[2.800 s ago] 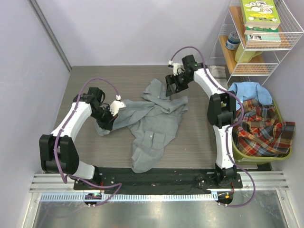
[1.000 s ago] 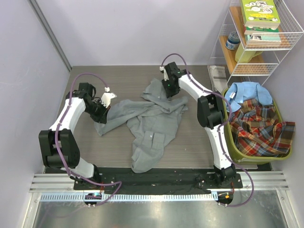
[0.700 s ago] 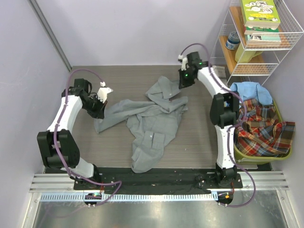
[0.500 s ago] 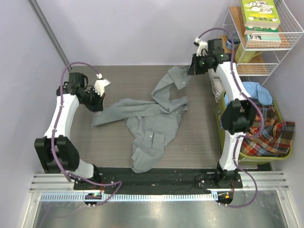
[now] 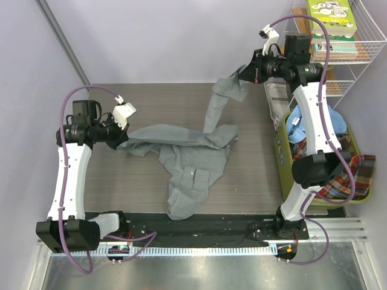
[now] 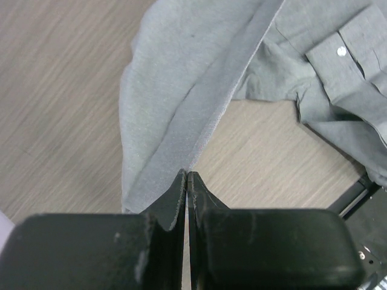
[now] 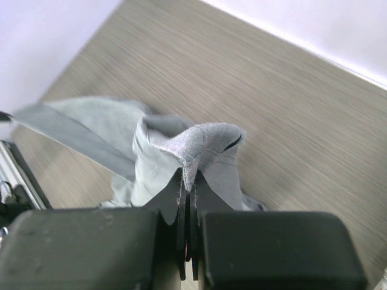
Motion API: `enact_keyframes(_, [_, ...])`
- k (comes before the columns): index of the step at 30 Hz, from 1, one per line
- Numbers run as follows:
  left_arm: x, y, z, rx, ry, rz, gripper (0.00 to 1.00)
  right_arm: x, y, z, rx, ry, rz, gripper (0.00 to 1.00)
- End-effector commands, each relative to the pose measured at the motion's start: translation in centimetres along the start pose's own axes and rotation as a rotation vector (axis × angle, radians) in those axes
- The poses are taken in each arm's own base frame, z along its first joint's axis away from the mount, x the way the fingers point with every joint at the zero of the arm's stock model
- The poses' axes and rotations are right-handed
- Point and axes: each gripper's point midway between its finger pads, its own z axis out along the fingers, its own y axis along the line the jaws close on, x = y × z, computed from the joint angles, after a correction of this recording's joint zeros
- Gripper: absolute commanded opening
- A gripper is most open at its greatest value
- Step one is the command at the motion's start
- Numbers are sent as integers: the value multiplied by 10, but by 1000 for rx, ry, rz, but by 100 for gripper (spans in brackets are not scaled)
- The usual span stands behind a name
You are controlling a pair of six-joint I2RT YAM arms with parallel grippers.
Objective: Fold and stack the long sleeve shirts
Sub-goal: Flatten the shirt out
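The robot's right gripper needs to move down and to the left in the top view next and release the part of the shirt it holds onto the bare tabletop beyond the rest of the shirt, where there is room for cloth.
A plain grey long sleeve shirt [image 5: 193, 157] lies crumpled across the middle of the table. My left gripper [image 5: 120, 140] is shut on its left edge, which is drawn taut towards it. In the left wrist view the jaws [image 6: 186, 176] pinch a folded grey hem [image 6: 181, 90]. My right gripper [image 5: 247, 74] is raised at the back right and shut on another part of the shirt, which hangs from it as a strip. Grey cloth [image 7: 199, 142] bunches over those shut jaws [image 7: 187, 176]. A light blue shirt [image 5: 302, 124] and a plaid shirt [image 5: 341, 175] lie in the bin.
A green bin [image 5: 283, 158] stands at the table's right edge beside the right arm. Behind it is a white wire shelf [image 5: 357, 66] holding books [image 5: 329, 18]. Walls close off the left side and the back.
The right gripper shut on the grey shirt and lifted that part up towards the back right. The left arm lifted its edge, moving it slightly back.
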Motion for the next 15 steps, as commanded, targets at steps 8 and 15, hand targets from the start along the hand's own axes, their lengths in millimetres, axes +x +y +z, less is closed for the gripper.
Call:
enact_keyframes(8, [18,2,26,65,44,-65,0,-23,-48,137,245,-123,-5,1])
enact_keyframes(15, [32,20,42,39,97,-118,0,82,-94,185,230,166,-29,82])
